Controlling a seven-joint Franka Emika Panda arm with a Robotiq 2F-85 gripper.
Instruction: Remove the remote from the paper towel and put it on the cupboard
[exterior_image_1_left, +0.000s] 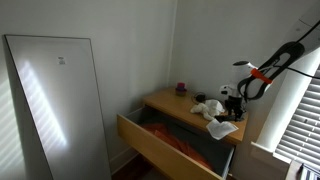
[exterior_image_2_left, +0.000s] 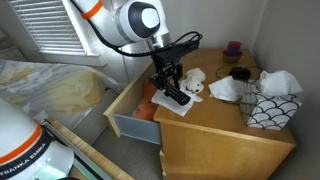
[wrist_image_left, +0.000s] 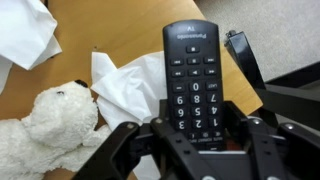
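Note:
Next, my gripper will turn and carry the remote (exterior_image_2_left: 179, 97) toward the patterned basket and down to release it on the bare wood there, which the paper towel leaves uncovered.
The black remote (wrist_image_left: 195, 75), with white number keys, sits lengthwise between my fingers, and my gripper (wrist_image_left: 198, 132) is shut on its near end. Under it and to its left lies the crumpled white paper towel (wrist_image_left: 128, 85) on the tan wooden cupboard top (wrist_image_left: 110, 30). In an exterior view my gripper (exterior_image_2_left: 168, 82) points down at the remote (exterior_image_2_left: 179, 97) over the paper towel (exterior_image_2_left: 172, 107), close to the cupboard's (exterior_image_2_left: 220, 135) front edge. I cannot tell whether the remote still touches the sheet. In an exterior view the gripper (exterior_image_1_left: 232, 100) hangs above the paper towel (exterior_image_1_left: 222, 128).
A white stuffed toy (wrist_image_left: 45, 130) lies just left of the gripper. A patterned basket (exterior_image_2_left: 265, 108), a crumpled white bundle (exterior_image_2_left: 228, 90) and a purple cup (exterior_image_2_left: 232, 47) stand further back. The wide drawer (exterior_image_2_left: 130, 112) is open below. A tall white panel (exterior_image_1_left: 60, 100) leans nearby.

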